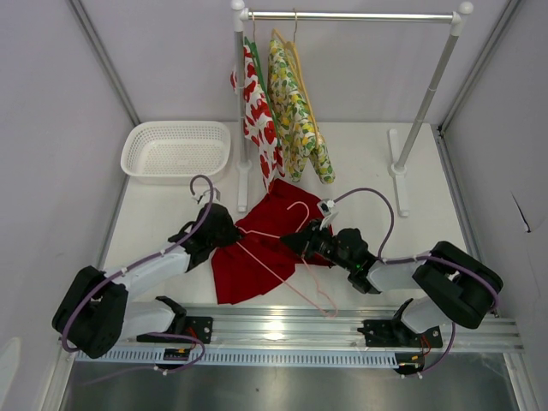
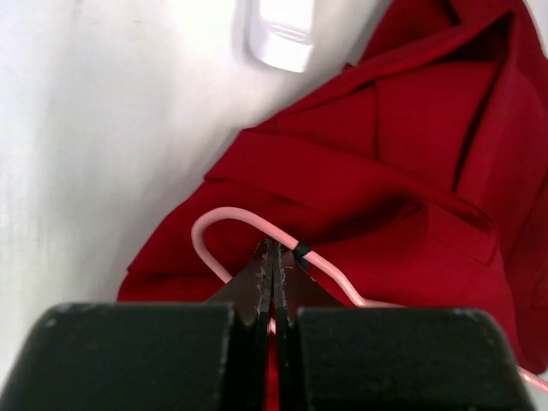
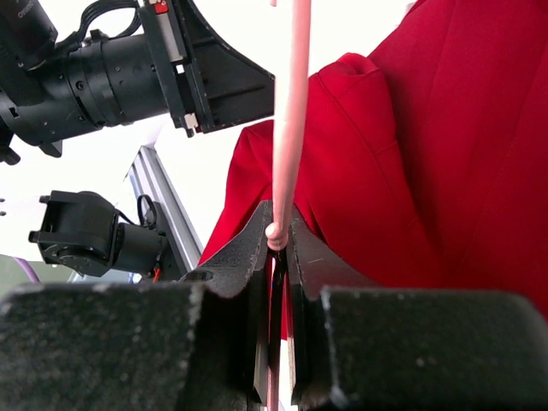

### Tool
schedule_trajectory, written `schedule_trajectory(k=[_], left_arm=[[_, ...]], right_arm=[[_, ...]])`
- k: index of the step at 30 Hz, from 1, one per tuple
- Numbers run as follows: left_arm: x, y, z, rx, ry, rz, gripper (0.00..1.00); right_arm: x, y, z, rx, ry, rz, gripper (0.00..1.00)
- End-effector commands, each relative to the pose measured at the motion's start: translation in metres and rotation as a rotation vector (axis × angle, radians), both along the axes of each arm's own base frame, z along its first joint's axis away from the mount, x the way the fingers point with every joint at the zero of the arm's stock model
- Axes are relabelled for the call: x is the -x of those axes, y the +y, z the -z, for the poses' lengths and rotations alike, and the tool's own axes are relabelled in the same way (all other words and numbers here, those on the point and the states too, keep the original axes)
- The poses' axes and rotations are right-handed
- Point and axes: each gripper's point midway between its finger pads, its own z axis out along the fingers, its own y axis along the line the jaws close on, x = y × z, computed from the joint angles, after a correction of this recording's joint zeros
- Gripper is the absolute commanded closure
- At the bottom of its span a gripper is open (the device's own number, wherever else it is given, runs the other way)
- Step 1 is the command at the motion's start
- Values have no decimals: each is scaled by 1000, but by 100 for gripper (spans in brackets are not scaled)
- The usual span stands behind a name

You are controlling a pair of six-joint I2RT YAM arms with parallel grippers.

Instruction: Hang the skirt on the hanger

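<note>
The right gripper turns above the red skirt's middle [image 1: 276,251] [image 3: 347,205], which lies below it, next, to straighten the slanting pink hanger across the cloth, and releases the hanger there.
The red skirt [image 1: 257,265] lies crumpled on the white table between the two arms. The pink hanger [image 1: 291,281] lies across it, its hook toward the rack. My left gripper [image 1: 229,235] sits at the skirt's left edge. In the left wrist view it [image 2: 274,248] is shut, tips on the skirt [image 2: 411,128], and a bend of the hanger [image 2: 218,214] curves round them. My right gripper [image 1: 300,242] is at the skirt's right side. In its wrist view it [image 3: 276,224] is shut on the hanger [image 3: 293,103], whose rounded wire end sits between the fingertips, with the skirt [image 3: 445,154] behind.
A clothes rack [image 1: 351,15] stands at the back with a fruit-print garment [image 1: 257,111] and a yellow-green garment [image 1: 295,111] hanging on it. Its white foot [image 2: 282,34] is just beyond the skirt. A white basket [image 1: 175,150] sits back left. The arms' rail [image 1: 282,321] runs along the front.
</note>
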Motion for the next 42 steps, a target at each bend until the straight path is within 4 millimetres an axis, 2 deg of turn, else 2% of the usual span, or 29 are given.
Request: schedule_trajectory(k=[1, 17, 27, 28, 30, 31, 33, 37, 38, 42], left_arm=[[-6, -24, -22, 120, -82, 91, 100], [22, -44, -53, 214, -135, 248, 100], [37, -68, -76, 225, -165, 352, 100], [43, -68, -72, 210, -142, 364, 100], [42, -68, -82, 188, -162, 372, 100], [49, -65, -80, 162, -139, 379, 100], [48, -61, -94, 120, -158, 380, 99], [58, -51, -114, 43, -181, 391, 93], [64, -47, -111, 15, -162, 399, 91], [73, -44, -133, -1, -205, 426, 83]], right_arm=[[-7, 6, -27, -32, -75, -5, 100], [-20, 24, -42, -42, -115, -37, 100], [-22, 29, -55, -49, -154, -58, 100], [-21, 29, -56, -48, -158, -68, 100], [-19, 26, -59, -54, -166, -73, 100], [-16, 26, -61, -56, -169, -82, 100], [-14, 21, -67, -61, -189, -88, 100], [-7, 14, -78, -70, -219, -108, 100], [-5, 14, -80, -72, -226, -122, 100], [-3, 8, -85, -72, -243, -133, 100]])
